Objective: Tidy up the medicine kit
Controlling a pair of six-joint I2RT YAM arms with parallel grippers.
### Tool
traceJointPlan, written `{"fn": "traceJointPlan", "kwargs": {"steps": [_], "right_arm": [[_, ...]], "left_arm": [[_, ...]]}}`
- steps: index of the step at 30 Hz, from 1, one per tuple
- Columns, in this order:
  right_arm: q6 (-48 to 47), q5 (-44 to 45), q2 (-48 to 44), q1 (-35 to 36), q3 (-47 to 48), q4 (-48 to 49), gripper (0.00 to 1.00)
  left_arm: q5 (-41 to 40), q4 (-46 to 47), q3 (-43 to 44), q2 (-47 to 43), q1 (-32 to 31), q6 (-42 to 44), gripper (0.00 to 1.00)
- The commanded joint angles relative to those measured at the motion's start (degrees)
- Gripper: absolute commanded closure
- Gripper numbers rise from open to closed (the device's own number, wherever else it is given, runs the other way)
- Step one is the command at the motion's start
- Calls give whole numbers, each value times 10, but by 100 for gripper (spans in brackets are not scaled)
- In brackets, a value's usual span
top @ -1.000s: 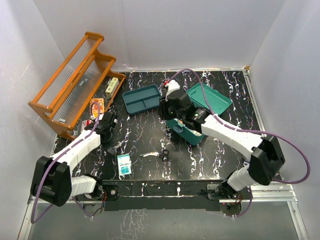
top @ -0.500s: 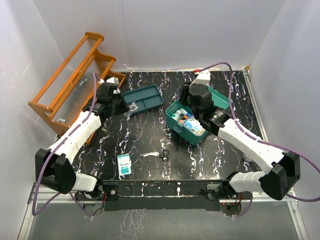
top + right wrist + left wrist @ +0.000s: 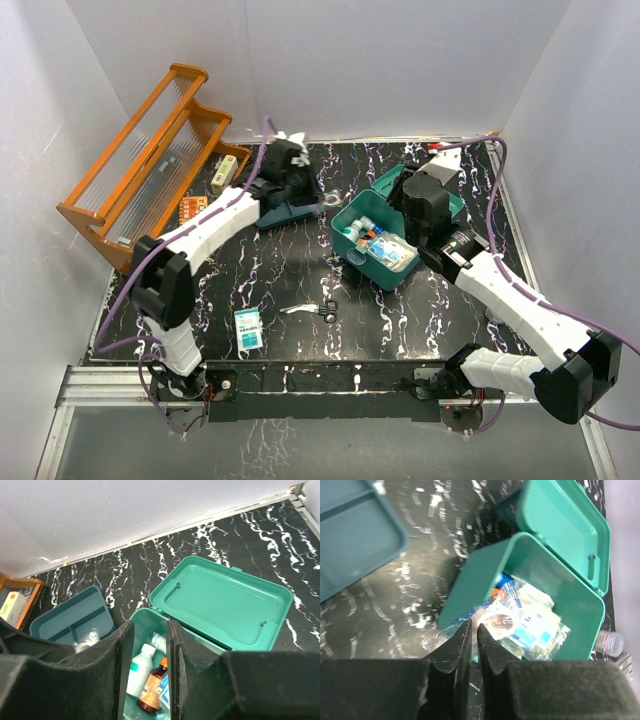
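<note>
Next I need to move my right gripper down and to the left in the top view, over the white and amber bottles, because the laid-back lid leaves the kit (image 3: 350, 250) open above.
The medicine kit (image 3: 350, 250) is a teal-green box that stands open mid-table, its lid (image 3: 225, 600) laid back. A white bottle (image 3: 141, 670), an amber bottle (image 3: 152, 690) and clear packets (image 3: 385, 250) lie inside. My left gripper (image 3: 318, 203) hovers at the kit's left rim (image 3: 480, 585). It (image 3: 474, 626) is shut on a clear plastic packet (image 3: 440, 637) holding a roll. My right gripper (image 3: 408, 193) hangs over the lid hinge. Its jaws (image 3: 148, 627) stand apart with nothing between them.
A dark teal divided tray (image 3: 70, 620) lies left of the kit, partly under my left arm. The orange wooden rack (image 3: 150, 160) stands at the back left with small boxes (image 3: 228, 172) beside it. A small metal tool (image 3: 315, 308) and a teal card (image 3: 248, 328) lie near the front. A clear vial (image 3: 610, 641) lies beside the kit.
My left arm has swung from beside the rack to the kit's left rim, carrying the packet. My right arm has drawn back to the right, uncovering the kit's contents.
</note>
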Motion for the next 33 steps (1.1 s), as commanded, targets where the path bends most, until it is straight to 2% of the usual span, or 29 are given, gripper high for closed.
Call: {"fn": "traceJointPlan", "kwargs": {"steps": [1, 4, 6, 9, 13, 17, 22, 27, 33], "right_arm": [[0, 28, -27, -28, -10, 3, 69], [-4, 15, -35, -50, -16, -2, 69], [-6, -1, -38, -63, -17, -2, 69], [-40, -90, -33, -79, -15, 6, 69], [-53, -221, 18, -88, 7, -14, 66], [-55, -306, 87, -88, 35, -42, 56], [-9, -298, 163, -88, 77, -90, 54], [88, -258, 208, -87, 79, -110, 55], [165, -266, 271, -82, 96, -121, 54]], "left_arm": [[-5, -13, 66, 16, -21, 40, 91], [-6, -13, 87, 36, -32, 44, 91], [-36, -25, 96, 44, -38, 40, 92], [-85, -54, 99, 47, -39, 25, 92], [-90, -52, 74, 26, -38, 27, 86], [-117, -55, 44, 1, -29, 20, 79], [-131, -67, 6, -28, 2, 3, 77], [-125, -74, -30, -55, 40, -4, 75], [-112, -83, -60, -79, 75, -3, 73]]}}
